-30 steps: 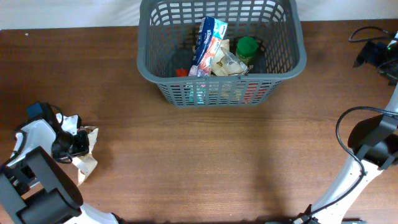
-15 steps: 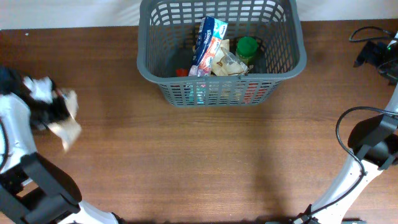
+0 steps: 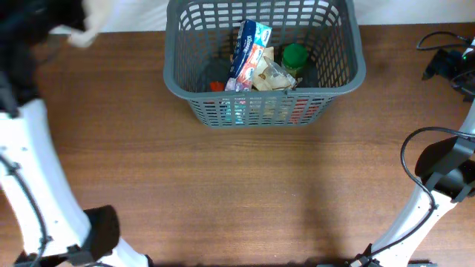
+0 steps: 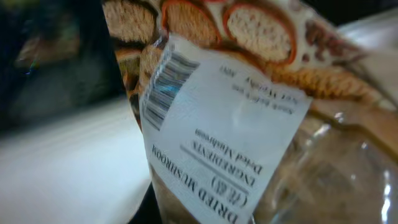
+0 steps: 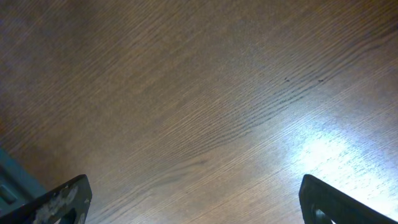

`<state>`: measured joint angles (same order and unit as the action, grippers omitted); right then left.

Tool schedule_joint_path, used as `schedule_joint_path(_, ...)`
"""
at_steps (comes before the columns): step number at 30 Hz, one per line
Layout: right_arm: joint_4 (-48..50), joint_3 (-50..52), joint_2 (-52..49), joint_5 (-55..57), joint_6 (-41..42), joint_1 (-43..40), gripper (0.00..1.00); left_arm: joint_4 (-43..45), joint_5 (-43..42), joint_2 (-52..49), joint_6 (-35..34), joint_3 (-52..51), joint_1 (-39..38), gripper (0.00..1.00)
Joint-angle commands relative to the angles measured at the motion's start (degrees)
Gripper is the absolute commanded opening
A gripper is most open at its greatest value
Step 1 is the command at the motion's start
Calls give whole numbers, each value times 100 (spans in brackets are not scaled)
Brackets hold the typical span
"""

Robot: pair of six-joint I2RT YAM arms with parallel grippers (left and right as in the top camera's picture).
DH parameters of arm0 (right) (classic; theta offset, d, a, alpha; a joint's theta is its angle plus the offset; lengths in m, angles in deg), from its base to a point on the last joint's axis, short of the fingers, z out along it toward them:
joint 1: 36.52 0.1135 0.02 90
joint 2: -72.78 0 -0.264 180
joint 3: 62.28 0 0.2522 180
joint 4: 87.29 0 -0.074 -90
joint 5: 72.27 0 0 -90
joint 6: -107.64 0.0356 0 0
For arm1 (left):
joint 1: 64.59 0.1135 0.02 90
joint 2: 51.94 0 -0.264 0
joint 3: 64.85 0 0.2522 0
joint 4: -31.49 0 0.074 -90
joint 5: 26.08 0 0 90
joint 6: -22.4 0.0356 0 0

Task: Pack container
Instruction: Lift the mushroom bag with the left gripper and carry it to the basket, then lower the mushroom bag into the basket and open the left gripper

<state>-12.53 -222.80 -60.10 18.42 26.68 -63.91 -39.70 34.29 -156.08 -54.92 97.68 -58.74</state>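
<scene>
The dried mushrooms are still outside the basket (image 3: 349, 70), so my left gripper will next carry them across and down beside the blue and white packet.
The dark grey basket (image 3: 349, 70) stands at the back middle of the table. In it lie a blue and white packet (image 3: 249, 46), a clear bag (image 3: 271, 76) and a green-lidded jar (image 3: 295, 57). My left gripper (image 3: 70, 22) is raised at the far left back corner, blurred, shut on a bag of dried mushrooms (image 3: 93, 21). The bag (image 4: 249, 118) fills the left wrist view, its white label facing the camera. My right gripper (image 5: 193, 202) is open and empty over bare wood at the right edge.
A black cable (image 3: 438, 41) lies at the back right corner. The right arm's base (image 3: 445, 174) stands at the front edge, right of the middle. A corner of the basket (image 5: 12, 183) shows at the left of the right wrist view.
My left arm has lifted the bag of dried mushrooms off the table at the front left and swung it up toward the back left corner. The right arm has not moved.
</scene>
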Motion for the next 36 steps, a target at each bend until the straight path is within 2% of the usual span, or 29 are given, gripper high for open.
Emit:
schedule_joint_path(1,2,24,26,90,26,0,99,634,87,-57,0,22,-944,2)
schedule_joint_path(6,2,24,26,90,28,0,99,1228,592,-584,0,13,-1928,2)
schedule_joint_path(12,2,24,26,90,28,0,98,1366,595,-1445,-2,13,-2339,2)
schedule_joint_path(19,2,24,26,90,28,0,98,1176,590,-2468,-162,13,-2450,2)
schedule_joint_path(28,2,24,26,90,28,0,99,514,872,-3080,-173,13,-2441,2)
schedule_joint_path(34,2,24,26,90,26,0,99,372,1320,-3091,-173,9,-2444,5)
schedule_joint_path(36,2,24,26,90,26,0,99,334,1318,-3091,-173,9,-2444,13)
